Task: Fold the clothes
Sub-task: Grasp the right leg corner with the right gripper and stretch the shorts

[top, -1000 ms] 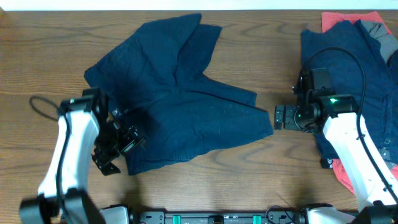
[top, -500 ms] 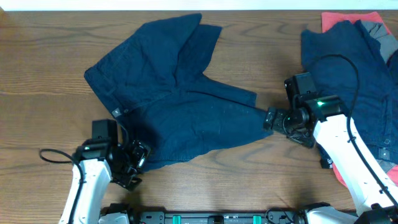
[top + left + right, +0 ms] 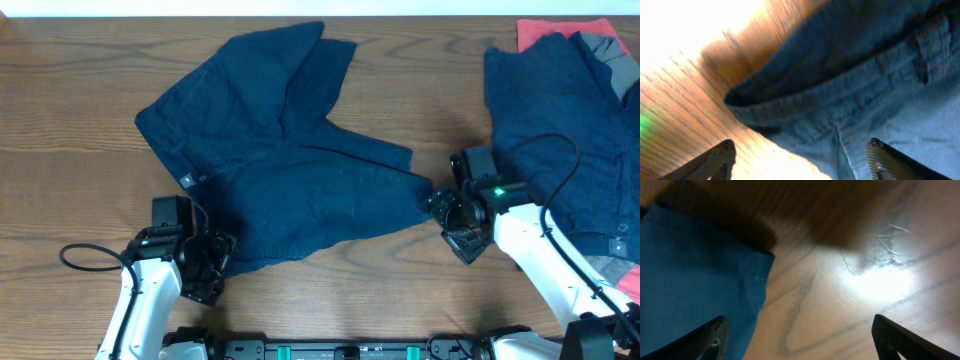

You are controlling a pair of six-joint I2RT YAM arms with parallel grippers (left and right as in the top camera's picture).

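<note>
The right gripper lowers and shifts toward the shorts [image 3: 290,170] next, onto their corner at the end of the leg, because one gripper finger stands over bare wood.
Dark navy shorts [image 3: 290,170] lie spread flat on the table's middle. My left gripper [image 3: 215,265] is open at their lower left corner; its wrist view shows the waistband hem [image 3: 840,100] between the fingertips [image 3: 887,160]. My right gripper [image 3: 445,215] is open at the tip of the right leg; its wrist view shows the blue cloth edge [image 3: 700,280] by one finger [image 3: 710,340] and bare wood by the other. A pile of more clothes [image 3: 570,130], navy with coral-red [image 3: 560,30] and grey [image 3: 605,45] pieces, lies at the right.
The wooden table [image 3: 60,100] runs under everything. The right arm [image 3: 550,260] crosses in front of the pile. A black cable [image 3: 85,258] loops by the left arm. The table's front rail [image 3: 350,350] is at the bottom.
Both arms dropped toward the front edge. The left gripper went from the shorts' left side to the lower left corner. The right gripper moved left and down to the right leg's tip.
</note>
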